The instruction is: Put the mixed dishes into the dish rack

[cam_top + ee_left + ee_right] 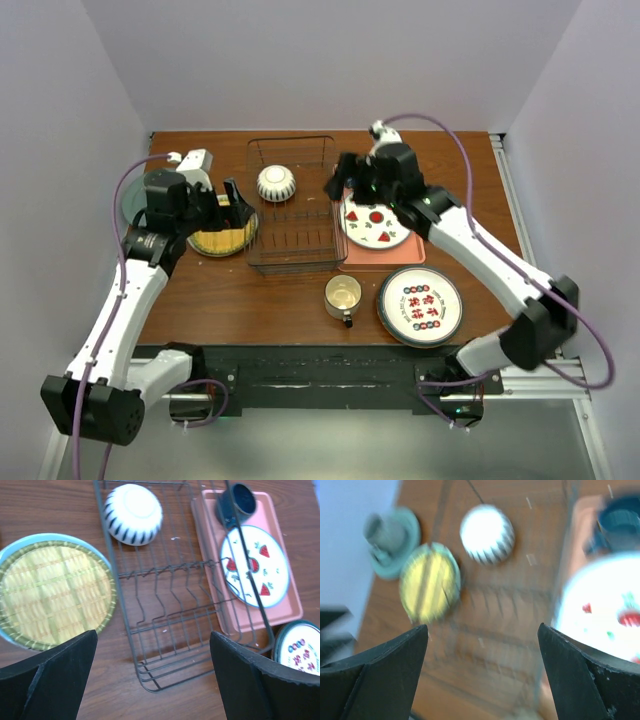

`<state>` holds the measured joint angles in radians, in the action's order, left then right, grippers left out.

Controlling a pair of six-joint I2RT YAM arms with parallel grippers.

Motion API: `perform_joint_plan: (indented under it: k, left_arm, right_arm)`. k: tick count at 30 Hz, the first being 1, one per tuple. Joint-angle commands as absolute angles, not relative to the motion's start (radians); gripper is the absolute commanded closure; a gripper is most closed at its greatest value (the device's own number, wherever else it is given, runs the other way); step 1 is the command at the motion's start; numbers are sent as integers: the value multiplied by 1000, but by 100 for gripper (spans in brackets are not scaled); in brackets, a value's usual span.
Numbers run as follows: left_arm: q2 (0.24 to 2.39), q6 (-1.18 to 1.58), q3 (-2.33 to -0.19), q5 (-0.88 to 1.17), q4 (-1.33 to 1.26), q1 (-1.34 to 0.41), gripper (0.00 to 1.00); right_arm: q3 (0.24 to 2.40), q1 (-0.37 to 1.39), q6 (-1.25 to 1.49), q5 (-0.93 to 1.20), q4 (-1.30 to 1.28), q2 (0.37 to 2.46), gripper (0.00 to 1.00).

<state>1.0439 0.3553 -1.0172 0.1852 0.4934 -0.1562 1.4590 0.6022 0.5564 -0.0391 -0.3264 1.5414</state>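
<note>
Next, my left gripper moves back past the rack and down to the cream mug's rim (327, 293) on the empty side, away from the patterned plate.
The dark wire dish rack (292, 225) stands mid-table. A cream bowl (276, 183) with dark stripes sits upside down in its far end. The yellow textured plate (222, 239) lies on the mint-green plate (15, 547), left of the rack. The cream mug (342, 296) and a teal-rimmed patterned plate (419, 305) sit near the front. My left gripper (236, 203) is open and empty above the yellow plate's right edge. My right gripper (343, 178) is open and empty above the rack's far right corner. The right wrist view is blurred.
A pink tray (412, 255) right of the rack holds the strawberry plate (375, 225) and a dark blue cup (237, 502). A grey-green cup with saucer (390, 540) sits at the far left, mostly hidden under my left arm in the top view.
</note>
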Motion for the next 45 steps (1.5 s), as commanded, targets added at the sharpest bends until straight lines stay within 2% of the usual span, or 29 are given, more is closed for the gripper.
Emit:
perform_joint_plan:
  k: [1,5,10,14,20,25,28,35,38,45]
  left_arm:
    - [968,340,-970,374,466,-152,0]
    - [898,377,-868,442,423,-198,0]
    - [876,463,-798,318,416,-379,0]
    - [907,555,-769,221,417,-540,2]
    - [1000,686,-759,126,325,-735,7]
    - [1176,744,-831,8,351,-848,12]
    - [1245,752,-885,-58,391,-862,18]
    - [1388,719,-891,46,266,-874,21]
    - [1452,709,-908,72,247,-876,25]
    - [1517,677,-920,20,279,-888,34]
  right_arm:
    - [1206,604,552,-61,-492,1315,6]
    - [1008,606,603,-77,-511,1108,9]
    - [913,606,581,-49,-589,997,13]
    - [798,607,606,-31,-549,930,13]
    - [707,607,655,-20,-491,887,13]
    - [701,607,672,-32,-503,888,13]
    - [701,607,680,-38,-511,881,13]
    - [686,606,693,-34,-517,870,13]
    - [680,606,704,-43,-528,847,13]
    - [681,607,701,-60,-563,798,13]
